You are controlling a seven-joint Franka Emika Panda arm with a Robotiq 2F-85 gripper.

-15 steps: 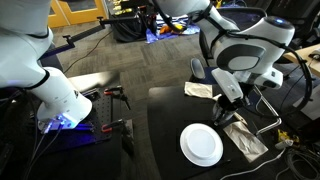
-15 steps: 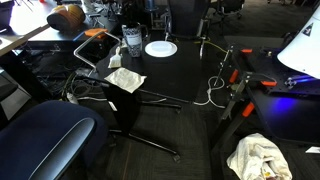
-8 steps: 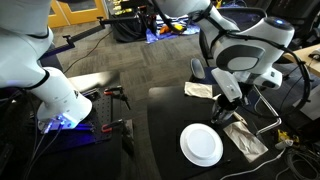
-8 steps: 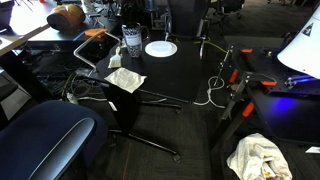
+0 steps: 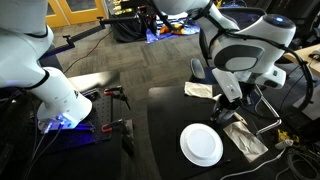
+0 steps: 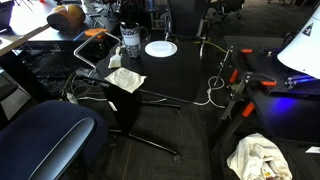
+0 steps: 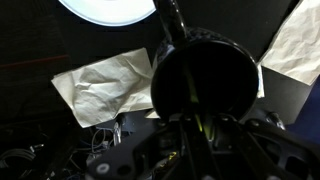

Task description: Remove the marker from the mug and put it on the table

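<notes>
I will next raise the marker (image 7: pixel 196 112) out of the mug with my gripper, carry it back, then lower and release it, because bare tabletop beside the plate is below and back.
In the wrist view the glossy black mug (image 7: pixel 205 75) fills the middle of the frame. The thin yellow-green marker (image 7: pixel 196 112) stands inside it. My gripper (image 7: pixel 198 128) is right at the mug, and its dark fingers sit close together on either side of the marker. In an exterior view the gripper (image 5: pixel 229 103) points down over the black table (image 5: pixel 165 125), beside the white plate (image 5: pixel 201 146). The mug is hidden under the gripper there.
The white plate (image 7: pixel 110 8) lies just beyond the mug. Crumpled paper napkins lie on both sides of the mug (image 7: pixel 100 85) (image 7: pixel 295 45). In an exterior view the plate (image 6: pixel 160 48) and a napkin (image 6: pixel 125 79) sit on the table, with cables and a clamp stand (image 5: pixel 268 112) nearby.
</notes>
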